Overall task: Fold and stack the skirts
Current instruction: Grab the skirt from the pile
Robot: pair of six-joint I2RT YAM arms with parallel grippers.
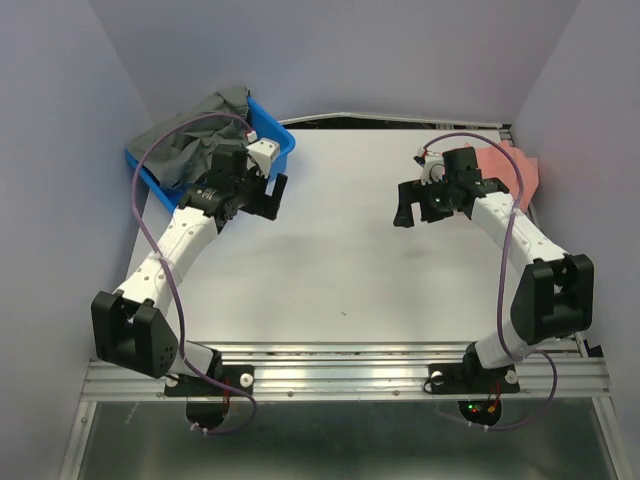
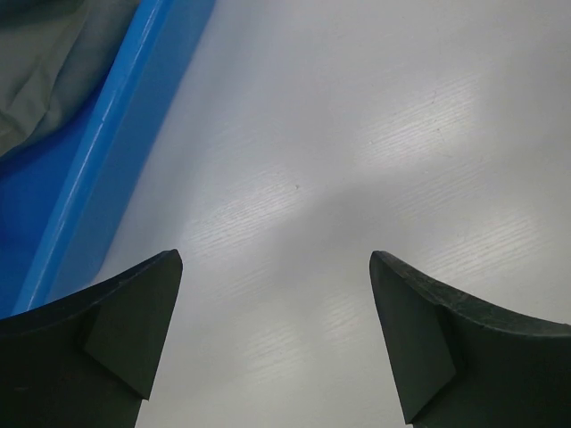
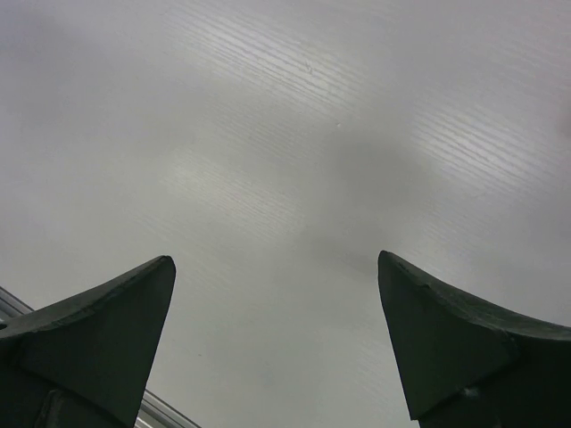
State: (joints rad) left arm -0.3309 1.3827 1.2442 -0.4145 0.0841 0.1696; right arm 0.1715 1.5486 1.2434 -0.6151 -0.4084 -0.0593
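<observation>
The dark grey skirt is lying in the tub. My left gripper will move outward and to the left in the top view over the tub's side, then down.
The dark grey skirt lies crumpled in the blue plastic tub at the back left; it also shows in the left wrist view behind the tub wall. The salmon-pink skirt lies on the table at the back right, partly hidden by the right arm. My left gripper is open and empty over bare table just right of the tub. My right gripper is open and empty over bare table, left of the pink skirt.
The white table is enclosed by pale walls on the left, back and right. A metal rail with both arm bases runs along the near edge; a strip of it shows in the right wrist view.
</observation>
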